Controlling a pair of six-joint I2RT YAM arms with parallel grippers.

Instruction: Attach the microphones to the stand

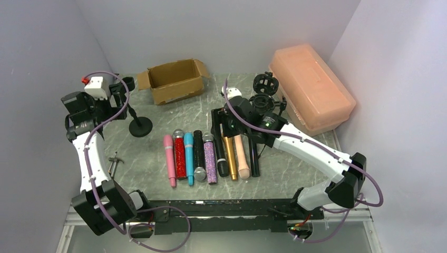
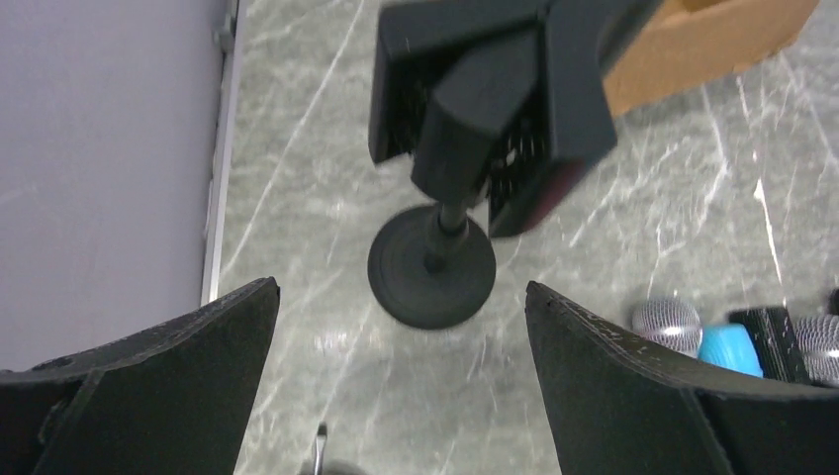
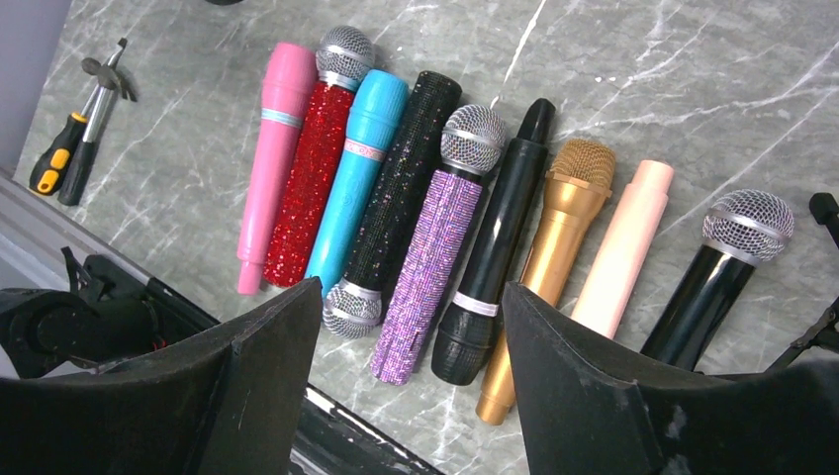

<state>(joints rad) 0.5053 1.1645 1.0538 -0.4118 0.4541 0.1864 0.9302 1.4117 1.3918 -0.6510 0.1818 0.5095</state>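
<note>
My left gripper moves to the right in the top view next, onto the near handles of the stand's clip (image 1: 118, 91) (image 2: 495, 107), since they sit beyond my open fingers.
Several microphones lie side by side on the marble table (image 1: 295, 163): pink (image 1: 169, 158), red glitter (image 1: 180, 155), blue (image 1: 189, 158), black glitter (image 3: 396, 188), purple glitter (image 3: 430, 267), black (image 3: 500, 228), gold (image 3: 554, 237), peach (image 3: 623, 237) and another black one (image 3: 722, 277). My right gripper (image 1: 219, 124) hovers open and empty above the row, over the purple and black ones (image 3: 411, 292). A black stand with a round base (image 1: 140, 126) and a clip on top (image 2: 495, 109) stands at the left. My left gripper (image 2: 401, 297) is open and empty, above and beside it.
An open cardboard box (image 1: 174, 80) sits at the back. A pink plastic case (image 1: 311, 89) lies at the back right. A second black stand with ring mounts (image 1: 262, 92) is behind my right wrist. A hammer and a screwdriver (image 3: 74, 139) lie at the left front. Walls close in on three sides.
</note>
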